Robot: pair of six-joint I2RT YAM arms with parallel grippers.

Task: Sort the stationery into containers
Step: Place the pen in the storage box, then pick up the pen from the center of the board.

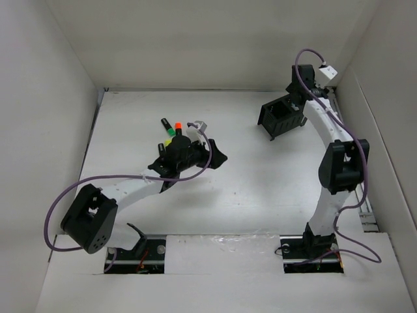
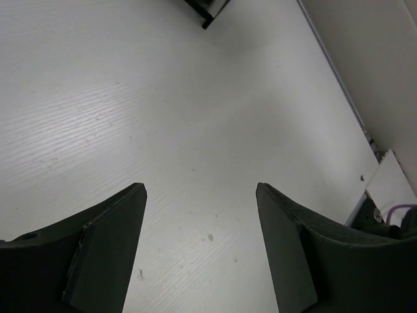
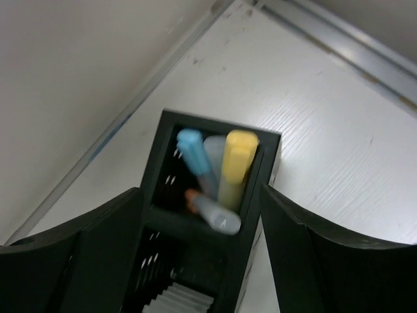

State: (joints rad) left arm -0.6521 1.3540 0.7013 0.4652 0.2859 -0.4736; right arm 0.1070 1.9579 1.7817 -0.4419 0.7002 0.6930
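Note:
Next, my left gripper moves to the left in the top view, turning outward, and lowers around the body of the orange-tipped marker, which lies below.
The black slatted organiser (image 1: 281, 119) stands at the back right. In the right wrist view, one compartment of the organiser (image 3: 221, 124) holds a light blue marker (image 3: 192, 150), a yellow marker (image 3: 238, 160) and a grey marker with an orange cap (image 3: 215, 216). My right gripper (image 3: 201, 190) is open and empty, with its fingers straddling the organiser from above. Loose markers lie mid-table: a black-barrelled one (image 1: 165, 122), an orange-tipped one (image 1: 178, 128) and a green one (image 1: 170, 133), partly hidden behind my left wrist. My left gripper (image 1: 218, 156) is open and empty over bare table (image 2: 200, 186).
White walls enclose the table on the left, back and right. A purple cable loops along each arm. A corner of the organiser (image 2: 208, 10) shows at the top of the left wrist view. A metal rail runs along the back wall (image 3: 345, 45).

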